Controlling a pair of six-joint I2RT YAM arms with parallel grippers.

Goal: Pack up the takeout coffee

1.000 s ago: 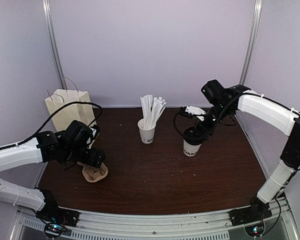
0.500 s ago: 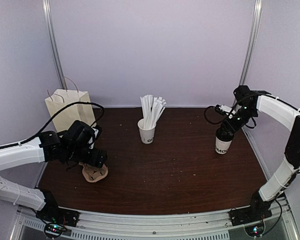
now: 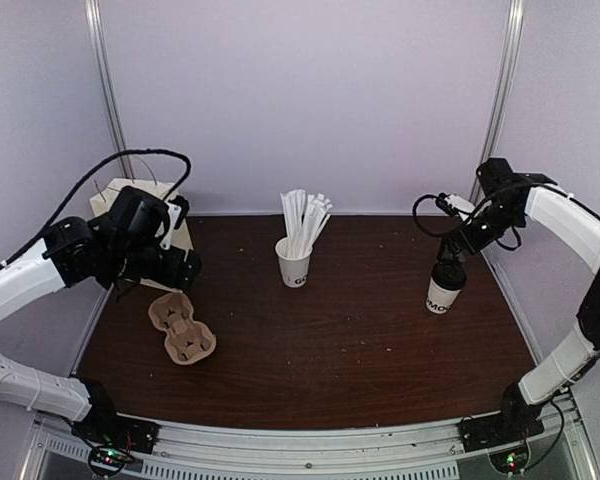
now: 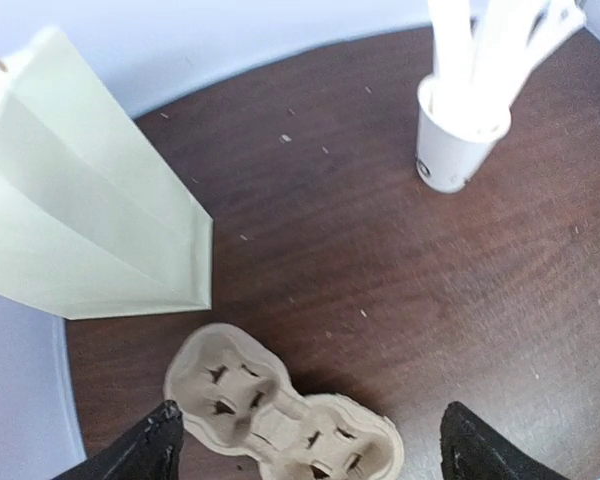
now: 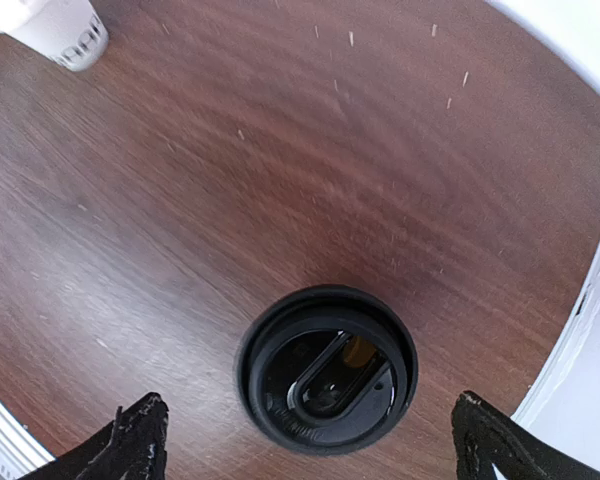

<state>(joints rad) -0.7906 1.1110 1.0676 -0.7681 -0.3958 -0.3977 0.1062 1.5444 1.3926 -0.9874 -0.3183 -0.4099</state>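
Observation:
I will lift my left gripper above the paper bag next, and then I will lower it onto the bag's rim that faces the sticks.
The takeout coffee [image 3: 441,297], a white paper cup with dark letters and its black lid [image 5: 327,370] on, stands on the table at the far right. My right gripper [image 3: 456,252] hovers just above it, open, with a fingertip on either side of the lid and clear of it [image 5: 315,445]. My left gripper [image 3: 170,273] hangs open above the brown pulp cup tray [image 3: 181,327], which lies flat at the left. In the left wrist view the tray [image 4: 230,385] sits below and between the spread fingers, untouched.
A cream paper bag [image 4: 70,210] stands upright at the back left, partly hidden by my left arm [image 3: 108,195]. A white cup with tall wrapped sticks [image 3: 294,262] stands mid-table at the back. The table's right edge runs close beside the coffee.
The right arm carried the coffee to the far right, set it down and opened, now lifted just above the lid. The left gripper rose off the tray and drew back toward the bag.

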